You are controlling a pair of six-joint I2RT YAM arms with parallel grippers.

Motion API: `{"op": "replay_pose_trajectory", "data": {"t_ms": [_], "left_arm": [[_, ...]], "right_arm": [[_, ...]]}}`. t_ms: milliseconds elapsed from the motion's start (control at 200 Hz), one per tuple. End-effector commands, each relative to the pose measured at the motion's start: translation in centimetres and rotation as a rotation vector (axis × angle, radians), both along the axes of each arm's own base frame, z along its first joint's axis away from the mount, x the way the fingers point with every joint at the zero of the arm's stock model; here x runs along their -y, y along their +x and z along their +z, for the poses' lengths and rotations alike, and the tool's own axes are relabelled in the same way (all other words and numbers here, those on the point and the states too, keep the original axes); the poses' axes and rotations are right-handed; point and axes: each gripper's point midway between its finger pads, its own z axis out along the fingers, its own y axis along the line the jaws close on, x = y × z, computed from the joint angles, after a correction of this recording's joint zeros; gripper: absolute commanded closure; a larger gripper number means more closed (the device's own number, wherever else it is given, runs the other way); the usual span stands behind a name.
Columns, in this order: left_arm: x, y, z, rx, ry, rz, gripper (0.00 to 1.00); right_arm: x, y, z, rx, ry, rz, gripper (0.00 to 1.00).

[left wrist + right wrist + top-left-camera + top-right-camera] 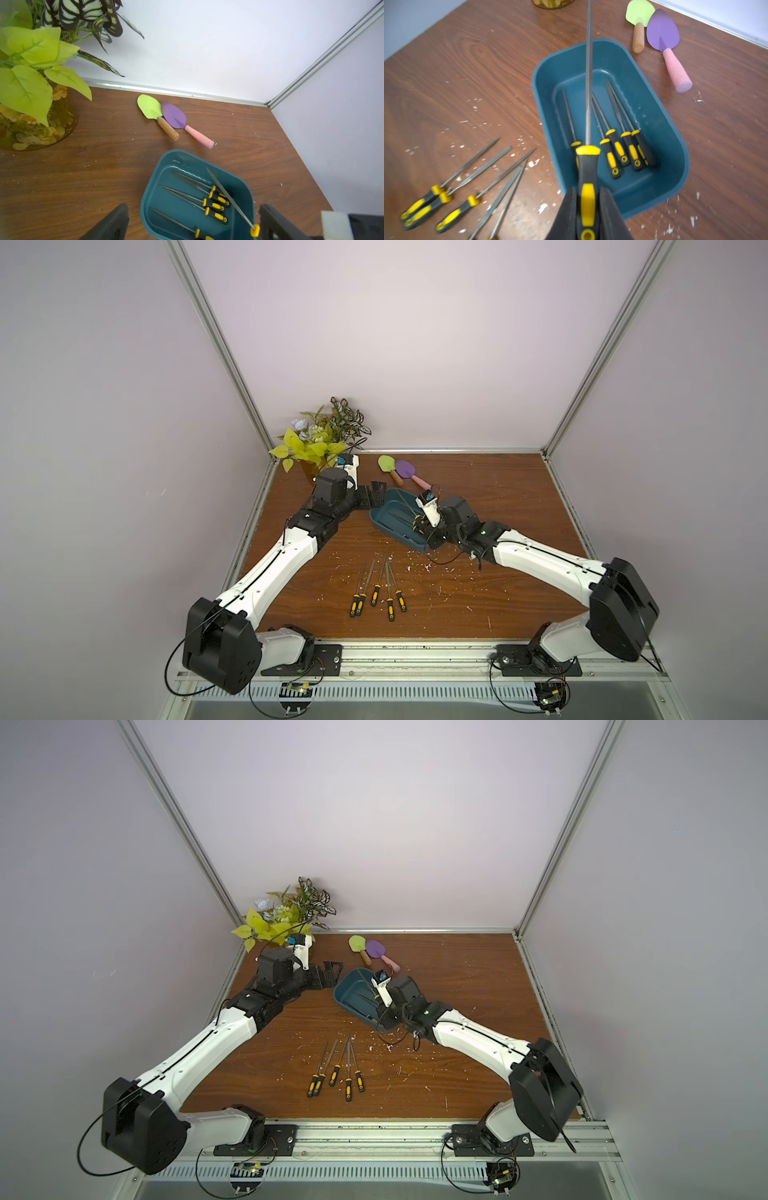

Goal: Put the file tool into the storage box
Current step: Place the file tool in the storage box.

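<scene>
The bare part of the box between the lone file [581,122] and the others is below my right gripper, so it will next move down into the storage box [566,68] to let go of the file's handle.
The storage box [566,68] is a dark teal tub in the middle of the brown table, seen in both top views [386,510] [351,990]. Several yellow-and-black file tools lie inside it [612,158]. My right gripper [588,191] is shut on the handle of another file tool [588,164], whose blade points along the box above its floor. This held file's yellow collar [255,230] also shows in the left wrist view. My left gripper [193,207] stands open and holds nothing, at the box's far-left end [370,497]. Several more files [378,593] lie on the table in front.
A green trowel [386,466] and a purple trowel [407,470] lie behind the box near the back wall. A potted plant [320,435] fills the back left corner, close to my left wrist. White crumbs [428,568] are scattered on the wood.
</scene>
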Motion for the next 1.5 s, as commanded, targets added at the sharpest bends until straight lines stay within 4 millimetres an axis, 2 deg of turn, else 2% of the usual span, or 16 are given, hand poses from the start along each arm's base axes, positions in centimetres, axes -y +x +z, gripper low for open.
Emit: {"op": "replay_pose_trajectory", "data": {"t_ms": [0,170,350,385,450,495,595,711,811,911,1001,1086,1146,1251,1366,1496], "left_arm": [[-0.1,0.3,-1.6,0.019,0.034,-0.012,0.01],[-0.2,0.0,-1.9,0.013,0.043,-0.019,0.01],[0.2,-0.3,-2.1,0.007,0.018,-0.034,0.01],[0.2,-0.3,-2.2,0.004,0.013,-0.035,0.00],[0.3,-0.4,-2.4,-0.003,0.009,-0.040,0.00],[0.4,-0.4,-2.4,-0.005,0.007,-0.047,0.00],[0.6,-0.4,-2.7,-0.012,0.005,-0.054,0.00],[0.4,-0.3,-2.8,-0.012,0.013,-0.045,0.00],[0.1,-0.2,-2.9,-0.008,0.025,-0.031,0.00],[0.0,0.0,-3.5,-0.024,0.032,-0.022,0.00],[0.3,0.2,-4.4,-0.054,0.031,-0.030,0.01],[0.6,0.5,-5.6,-0.096,0.033,-0.037,0.00],[1.0,0.6,-6.3,-0.126,0.032,-0.050,0.00],[1.4,0.7,-7.5,-0.162,0.034,-0.066,0.00],[1.7,0.8,-8.5,-0.199,0.036,-0.080,0.01],[1.9,0.9,-9.0,-0.219,0.034,-0.086,0.01]], "right_arm": [[-2.1,0.5,-0.2,-0.010,0.004,0.128,1.00],[-3.6,0.8,-3.2,-0.082,-0.006,0.208,0.98],[-3.2,1.5,-6.1,-0.116,-0.078,0.191,0.95],[-3.1,1.6,-6.5,-0.121,-0.087,0.188,0.90],[-2.8,1.7,-7.0,-0.131,-0.103,0.174,0.65],[-2.7,1.8,-7.1,-0.134,-0.108,0.160,0.58],[-2.7,2.0,-6.4,-0.123,-0.088,0.144,0.48],[-2.9,2.3,-4.5,-0.092,-0.043,0.120,0.43],[-2.4,3.1,-1.9,-0.056,-0.008,0.044,0.42],[-1.7,3.0,1.1,-0.029,0.050,-0.020,0.42],[-0.9,1.7,3.6,-0.003,0.116,-0.059,0.42],[0.3,0.1,4.9,0.036,0.165,-0.108,0.42],[1.2,-1.3,4.9,0.041,0.210,-0.147,0.42],[2.4,-4.0,3.9,0.017,0.300,-0.208,0.42],[2.4,-7.1,2.4,-0.019,0.368,-0.228,0.43],[0.2,-10.9,-0.2,-0.090,0.367,-0.152,0.45]]}}
